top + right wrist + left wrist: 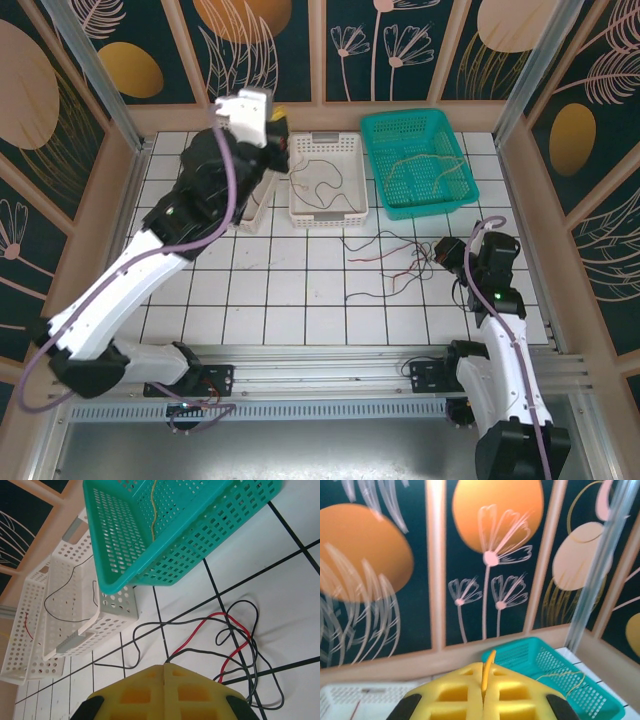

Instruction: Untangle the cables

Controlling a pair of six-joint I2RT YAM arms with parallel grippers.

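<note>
My left gripper is holding the short yellow cable and will next swing across over the teal basket to release it. The teal basket holds yellow cables and stands past the white basket.
A loose tangle of red and black cables lies on the white tiles right of centre. My right gripper sits at its right end, low over the table. In the right wrist view the yellow pads are shut, and a black cable runs into their tip beside a red cable. My left gripper is raised high over the white baskets, shut on a short yellow cable that sticks up between its fingers.
A teal basket at the back right holds thin yellow cables. Left of it a white basket holds thin dark cables. A second white basket is partly hidden under the left arm. Wooden walls enclose the table.
</note>
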